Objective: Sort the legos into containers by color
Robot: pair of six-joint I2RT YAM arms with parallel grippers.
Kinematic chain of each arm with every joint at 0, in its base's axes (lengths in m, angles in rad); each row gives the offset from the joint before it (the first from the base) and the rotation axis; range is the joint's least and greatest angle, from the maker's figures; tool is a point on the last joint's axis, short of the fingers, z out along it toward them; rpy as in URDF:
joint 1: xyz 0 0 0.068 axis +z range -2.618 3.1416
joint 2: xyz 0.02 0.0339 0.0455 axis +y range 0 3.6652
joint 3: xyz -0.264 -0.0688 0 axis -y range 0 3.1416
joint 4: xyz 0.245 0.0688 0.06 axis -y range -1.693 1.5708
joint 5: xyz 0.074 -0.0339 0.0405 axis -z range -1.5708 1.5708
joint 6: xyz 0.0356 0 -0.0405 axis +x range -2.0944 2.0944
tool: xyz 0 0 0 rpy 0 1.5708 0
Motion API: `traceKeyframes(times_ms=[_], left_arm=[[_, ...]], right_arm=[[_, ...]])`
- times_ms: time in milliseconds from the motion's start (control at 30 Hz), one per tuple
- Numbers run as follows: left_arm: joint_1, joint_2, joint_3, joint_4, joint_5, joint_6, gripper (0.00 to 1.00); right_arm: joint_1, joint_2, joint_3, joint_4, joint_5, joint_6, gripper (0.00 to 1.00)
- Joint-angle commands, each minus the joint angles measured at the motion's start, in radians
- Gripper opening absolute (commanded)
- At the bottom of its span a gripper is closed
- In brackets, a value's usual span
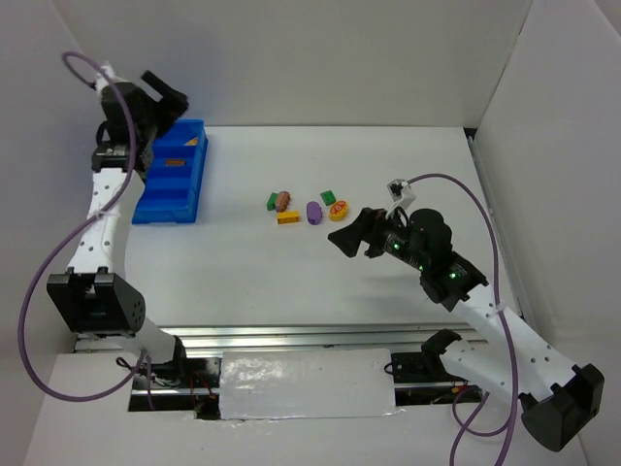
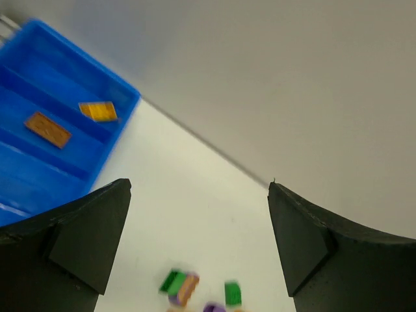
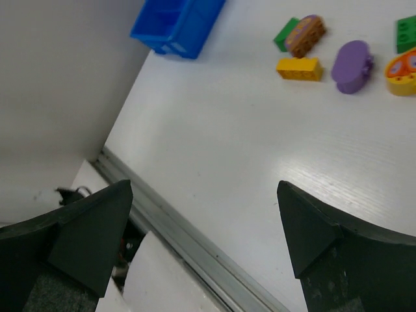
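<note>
My left gripper moves down, back and to the right in the top view next. It goes astride the mid-table orange-yellow block's short ends, which stand clear of its neighbors.
The blue bin [image 1: 167,206] stands at the table's left; in the left wrist view an orange-yellow block and a brown one lie in compartments of the bin [image 2: 26,175]. My left gripper [image 1: 171,99] hovers open and empty over its far end. Mid-table lie a green block [image 1: 273,201] against a purple-and-brown toy brick [image 1: 283,199], an orange-yellow block [image 1: 288,217], a purple oval [image 1: 313,212], a second green block [image 1: 328,197] and a yellow-and-red round piece [image 1: 338,210]. My right gripper [image 1: 349,231] is open and empty just near-right of the group; the toy brick [image 3: 307,34] and oval [image 3: 351,66] show ahead of it.
White walls close in the table at the back and both sides. A metal rail [image 3: 195,240] and a white taped panel [image 1: 306,388] run along the near edge between the arm bases. Purple cables [image 1: 39,291] loop beside each arm.
</note>
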Motion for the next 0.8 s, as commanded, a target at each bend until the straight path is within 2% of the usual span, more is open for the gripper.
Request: traceKeyframes(times_ms=[0,33,67,167,200,267,400,533,633,767], left_arm=[[-0.194,-0.029,-0.068,-0.19,-0.043,0.166,1.0],[-0.305,-0.037,-0.086,-0.216,-0.14,0.174,0.99],[-0.356,-0.052,-0.102,-0.25,-0.176,0.18,1.0],[-0.498,-0.087,-0.247,-0.228,-0.207,0.151,0.99],[-0.498,-0.095,-0.248,-0.212,-0.215,0.149,1.0],[-0.579,-0.086,-0.304,-0.184,-0.253,0.177,1.0],[-0.683,0.031,-0.225,-0.246,-0.279,0.215,0.99],[-0.718,0.162,-0.169,-0.235,-0.279,0.304,0.99],[-0.707,0.292,-0.021,-0.39,-0.327,0.239,1.0],[-0.71,0.37,0.032,-0.398,-0.306,0.169,1.0]], right_arm=[[-0.011,-0.036,0.085,-0.083,0.166,0.036,1.0],[-0.013,-0.041,0.102,-0.153,0.251,0.049,1.0],[-0.013,-0.045,0.122,-0.184,0.288,0.072,1.0],[-0.02,-0.131,0.136,-0.279,0.4,0.107,1.0],[-0.02,-0.131,0.133,-0.279,0.414,0.11,1.0],[-0.022,-0.194,0.121,-0.294,0.415,0.1,1.0],[-0.023,-0.228,0.115,-0.325,0.372,0.078,1.0],[-0.025,-0.226,0.11,-0.331,0.293,0.053,1.0],[-0.028,-0.238,0.109,-0.342,0.307,0.055,1.0],[-0.033,-0.24,0.11,-0.339,0.301,0.049,1.0]])
